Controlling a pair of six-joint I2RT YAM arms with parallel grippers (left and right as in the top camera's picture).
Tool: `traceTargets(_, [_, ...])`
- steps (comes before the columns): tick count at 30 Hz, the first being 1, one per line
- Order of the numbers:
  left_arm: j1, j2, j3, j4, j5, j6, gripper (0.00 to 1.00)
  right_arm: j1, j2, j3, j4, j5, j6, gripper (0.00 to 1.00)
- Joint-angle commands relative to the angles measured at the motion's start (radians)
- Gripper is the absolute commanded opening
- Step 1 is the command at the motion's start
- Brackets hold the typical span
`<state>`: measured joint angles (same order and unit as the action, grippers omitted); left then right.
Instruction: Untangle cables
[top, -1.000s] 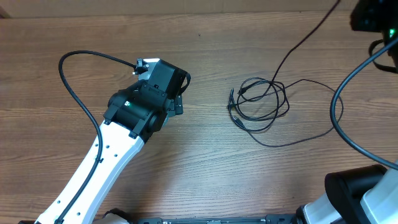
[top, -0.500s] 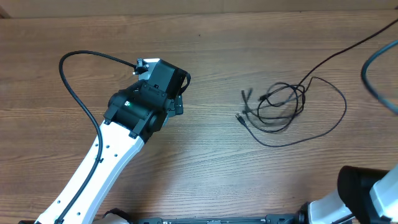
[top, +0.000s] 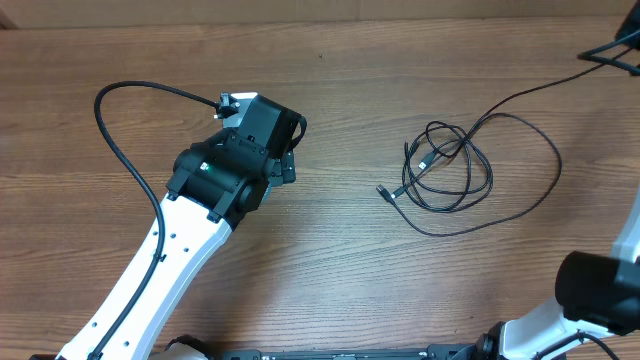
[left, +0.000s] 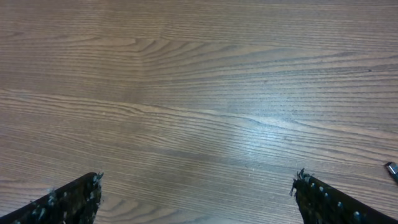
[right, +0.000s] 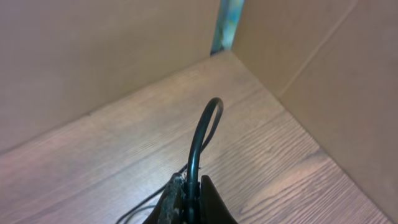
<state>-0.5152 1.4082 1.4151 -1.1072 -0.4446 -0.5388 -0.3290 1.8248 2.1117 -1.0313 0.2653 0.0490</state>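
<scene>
The robot's right gripper needs to move back and down next, over the bare wood (top: 602, 160) beside the wide cable loop, to let go of the held cable there, as that spot is clear.
The cables (top: 446, 170) lie as a loose tangle of thin black loops on the wooden table right of centre, with small plug ends (top: 383, 191) at its left side. One strand (top: 530, 88) runs up and right to my right gripper (top: 592, 57) at the frame's top right edge. In the right wrist view that gripper (right: 193, 186) is shut on a black cable, which arches up as a loop (right: 202, 134) above the fingers. My left gripper (left: 196, 190) is open over bare wood, far left of the tangle, and holds nothing. A plug tip (left: 392, 169) shows at its right edge.
Cardboard walls (right: 311, 56) rise around the table's far corner close to the right gripper. The left arm (top: 215, 185) with its own thick black cable (top: 110, 130) lies across the left half. The right arm's base (top: 600, 290) is at the bottom right.
My right gripper has pulled its strand to the right. The tangle has slid right and its loops have loosened. The left arm has not moved.
</scene>
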Motion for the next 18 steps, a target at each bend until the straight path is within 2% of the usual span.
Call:
traceTargets(1, [0.005, -0.008, 0.002, 0.002, 0.000, 0.024, 1.00, -0.032, 0.037, -0.062, 0.054, -0.005, 0.007, 0.04])
traceTargets(12, [0.005, -0.008, 0.002, 0.026, -0.001, 0.046, 1.00, -0.175, 0.262, -0.090, 0.073, -0.006, 0.052, 0.04])
traceTargets(18, [0.005, -0.008, 0.002, 0.040, -0.003, 0.046, 1.00, -0.246, 0.306, -0.090, 0.075, -0.046, 0.060, 0.04])
